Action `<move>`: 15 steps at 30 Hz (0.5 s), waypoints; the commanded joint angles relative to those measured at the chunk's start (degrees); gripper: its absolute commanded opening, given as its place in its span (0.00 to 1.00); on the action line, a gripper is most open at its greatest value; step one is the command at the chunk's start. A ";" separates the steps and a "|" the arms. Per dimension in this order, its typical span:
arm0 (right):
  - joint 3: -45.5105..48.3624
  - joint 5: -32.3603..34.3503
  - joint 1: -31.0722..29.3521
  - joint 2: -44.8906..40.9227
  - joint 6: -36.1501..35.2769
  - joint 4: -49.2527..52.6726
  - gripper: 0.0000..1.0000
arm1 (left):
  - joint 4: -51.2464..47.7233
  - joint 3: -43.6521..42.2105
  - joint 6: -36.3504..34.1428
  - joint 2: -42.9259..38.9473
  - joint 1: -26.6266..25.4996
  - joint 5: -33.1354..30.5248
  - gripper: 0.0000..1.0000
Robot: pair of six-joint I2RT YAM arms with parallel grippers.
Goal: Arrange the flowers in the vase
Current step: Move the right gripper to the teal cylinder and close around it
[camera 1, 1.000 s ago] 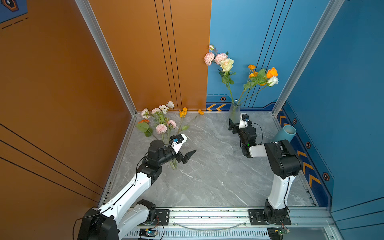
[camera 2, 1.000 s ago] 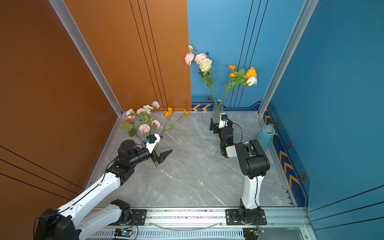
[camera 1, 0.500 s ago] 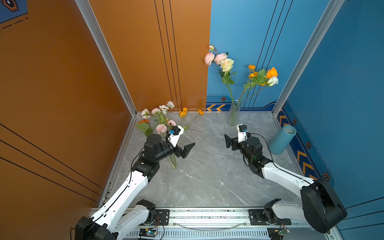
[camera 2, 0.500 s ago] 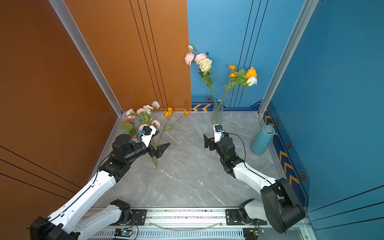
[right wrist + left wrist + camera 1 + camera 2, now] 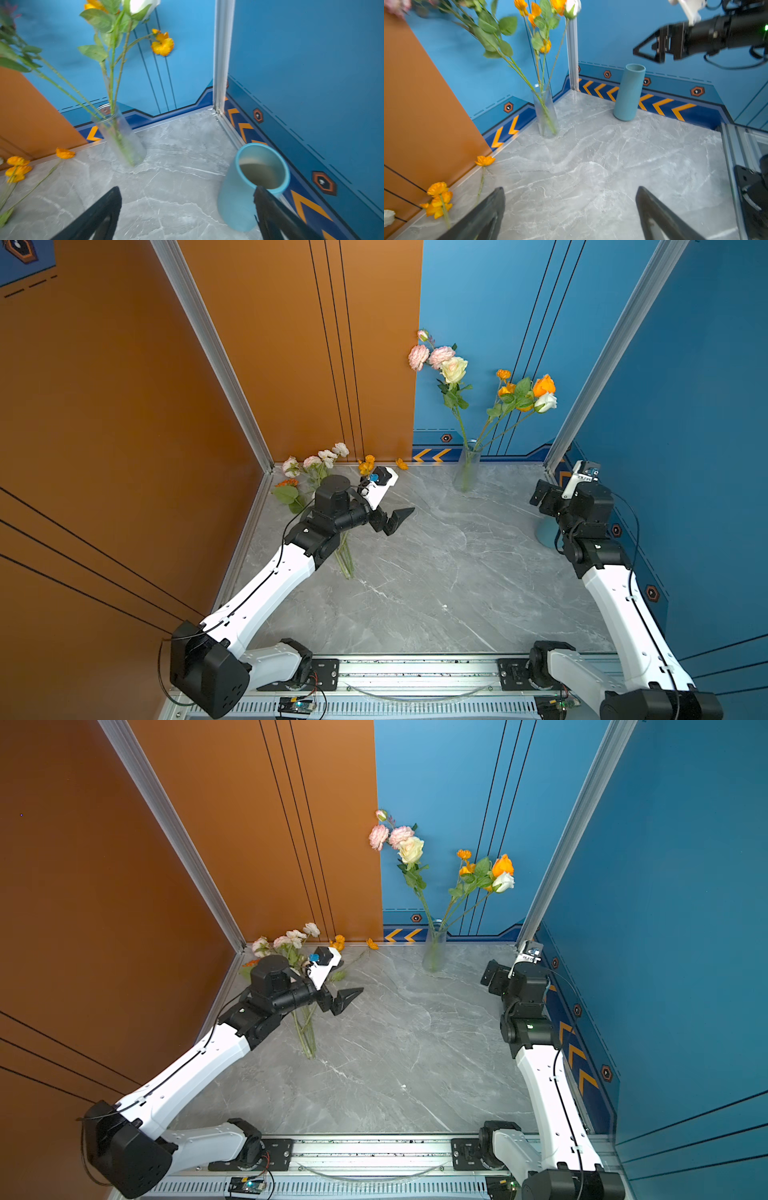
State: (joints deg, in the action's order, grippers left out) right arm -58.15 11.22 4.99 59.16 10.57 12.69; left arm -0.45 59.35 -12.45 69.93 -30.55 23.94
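My right gripper shifts toward the side and lowers around the light-blue vase's rim [image 5: 262,170] next, as the vase stands below it by that side.
A clear glass vase [image 5: 467,472] [image 5: 434,952] stands at the back wall and holds several flowers [image 5: 453,369] with pink, cream, orange and white blooms. More flowers [image 5: 320,464] [image 5: 291,938] lie on the floor in the back left corner, stems [image 5: 345,556] pointing forward. My left gripper [image 5: 397,519] [image 5: 347,999] [image 5: 570,189] hangs open and empty just right of those stems. My right gripper [image 5: 540,497] [image 5: 492,977] [image 5: 187,188] is open and empty by the right wall. The vase [image 5: 545,116] [image 5: 120,137] shows in both wrist views.
A light-blue cylinder vase [image 5: 544,531] [image 5: 629,93] [image 5: 249,187] stands empty against the right wall, just under my right gripper. Orange blooms [image 5: 439,199] [image 5: 17,168] lie along the back wall. Orange and blue walls close in the grey marble floor [image 5: 436,572].
My right arm has swung from near the glass vase across to the right wall, above the blue cylinder. My left gripper has shifted a little right and back. Both stayed open.
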 commanded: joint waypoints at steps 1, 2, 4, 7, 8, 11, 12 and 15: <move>-0.76 4.36 3.99 1.73 0.16 5.96 1.00 | -2.76 -5.59 -10.86 -3.59 -7.72 -7.13 0.98; -0.74 3.81 5.53 2.53 0.39 5.93 1.00 | -3.17 -6.14 -12.49 -3.90 -9.52 -9.13 0.98; -0.54 1.12 8.66 4.62 0.84 5.06 1.00 | -3.82 -6.23 -13.39 -3.31 -11.42 -10.41 0.98; -0.91 -0.27 11.24 7.83 1.21 2.60 1.00 | -4.66 -4.79 -11.97 -1.20 -11.47 -8.00 0.98; -1.08 -0.57 11.50 8.68 1.21 1.73 1.00 | -4.80 -4.50 -11.69 -0.81 -11.47 -7.56 0.98; -1.58 -1.54 12.22 11.52 1.03 -0.57 1.00 | -4.61 -4.80 -11.52 -0.54 -11.51 -7.71 0.98; -1.93 -1.40 12.38 12.56 0.82 -0.80 1.00 | -4.33 -5.06 -11.62 -0.64 -11.51 -8.15 0.98; -3.11 -2.27 13.73 15.85 1.32 -1.14 1.00 | -4.19 -5.10 -11.64 -0.33 -11.38 -8.75 0.98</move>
State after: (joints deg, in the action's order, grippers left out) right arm -59.02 10.31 17.41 73.28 10.83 13.74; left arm -4.34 53.36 -23.16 69.23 -42.28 16.40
